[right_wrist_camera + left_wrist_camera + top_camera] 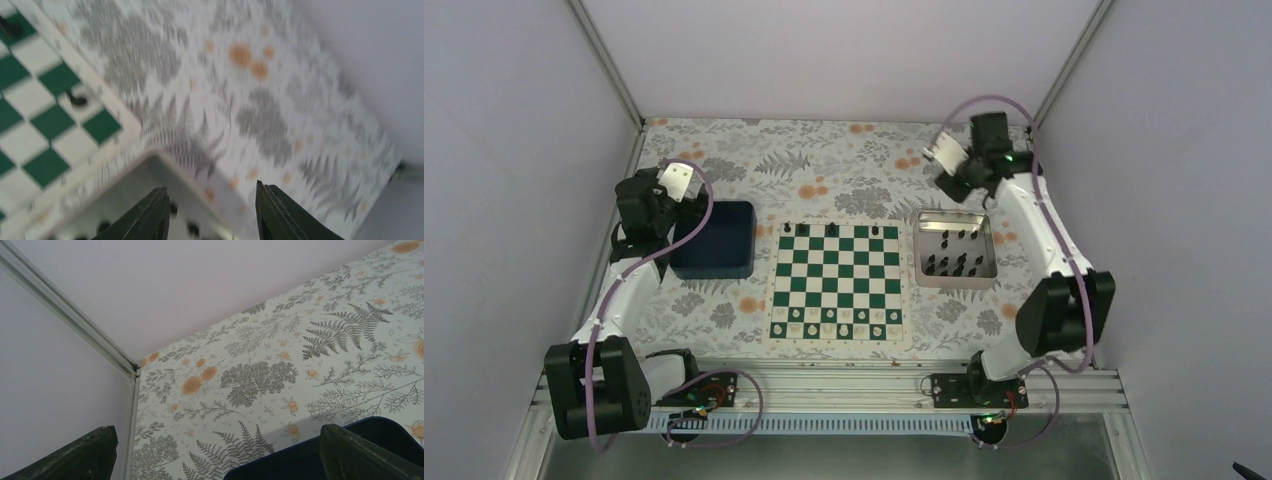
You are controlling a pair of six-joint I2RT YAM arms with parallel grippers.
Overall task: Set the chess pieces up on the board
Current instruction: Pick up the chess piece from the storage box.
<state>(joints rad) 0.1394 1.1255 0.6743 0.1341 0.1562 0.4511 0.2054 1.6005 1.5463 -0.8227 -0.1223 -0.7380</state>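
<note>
My right gripper moves back and down into the silver tray next, onto a black piece in its near cluster (944,262), since the board's far row still has gaps.
The green and white board (836,283) lies mid-table. A few black chess pieces (832,229) stand along its far row, and small white pieces fill its near rows. Several more black pieces (952,262) sit in a silver tray (921,250) to the board's right. My right gripper (952,188) is open and empty, raised above the tray's far edge. The blurred right wrist view shows it (212,210) over the tray corner (135,190), with the board (50,120) at left. My left gripper (686,200) is open and empty above the bin's far left; the left wrist view (215,455) shows its fingers wide apart.
A dark blue bin (715,239) sits left of the board; its rim shows in the left wrist view (300,460). Grey enclosure walls close the back and both sides. A metal rail with the arm bases runs along the near edge.
</note>
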